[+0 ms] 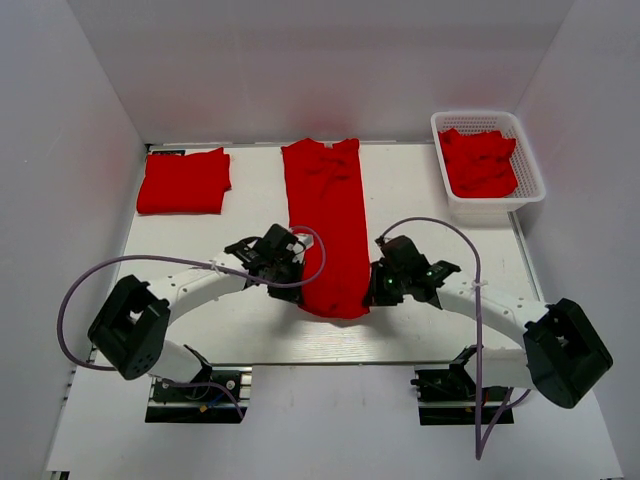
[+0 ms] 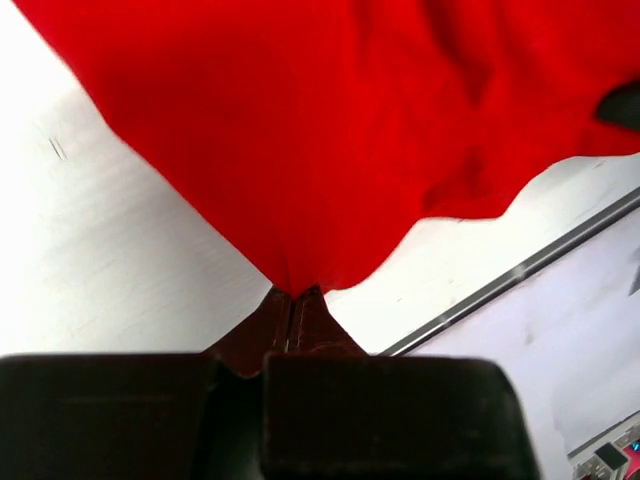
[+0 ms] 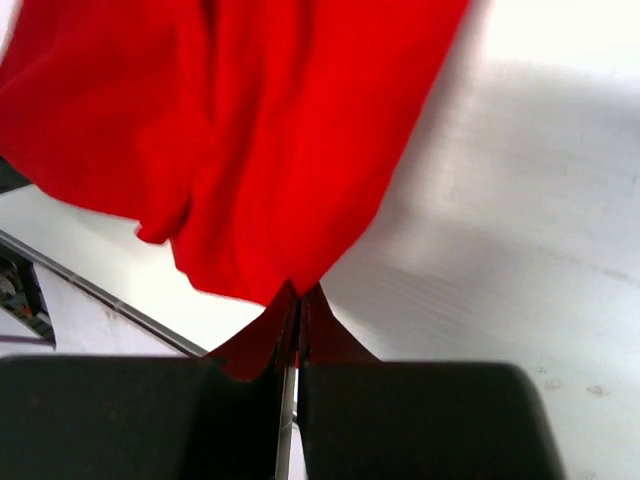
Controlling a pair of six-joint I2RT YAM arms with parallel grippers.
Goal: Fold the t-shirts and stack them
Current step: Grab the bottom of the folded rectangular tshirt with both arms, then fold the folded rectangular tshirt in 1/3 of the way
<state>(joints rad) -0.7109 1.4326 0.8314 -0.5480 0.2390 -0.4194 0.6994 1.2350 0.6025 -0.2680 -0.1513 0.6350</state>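
My left gripper will carry its t-shirt corner outward over the t-shirt and release it well short of the collar end (image 1: pixel 293 190), as the t-shirt is still long.
A red t-shirt (image 1: pixel 326 225) lies as a long narrow strip down the middle of the table, collar end at the back. My left gripper (image 1: pixel 298 272) is shut on its near left corner, where the cloth (image 2: pixel 330 130) pinches to a point between the jaws of my left gripper (image 2: pixel 296 295). My right gripper (image 1: pixel 372 290) is shut on the near right corner, and the cloth (image 3: pixel 250 130) hangs from the tips of my right gripper (image 3: pixel 300 290). A folded t-shirt (image 1: pixel 184 181) rests at the back left. More t-shirts (image 1: pixel 478 163) are bunched in the basket.
The white mesh basket (image 1: pixel 530 170) stands at the back right corner. White walls close the table on three sides. The table's near edge (image 2: pixel 520 272) with its metal rail runs just in front of the shirt's hem. Cables loop over both arms.
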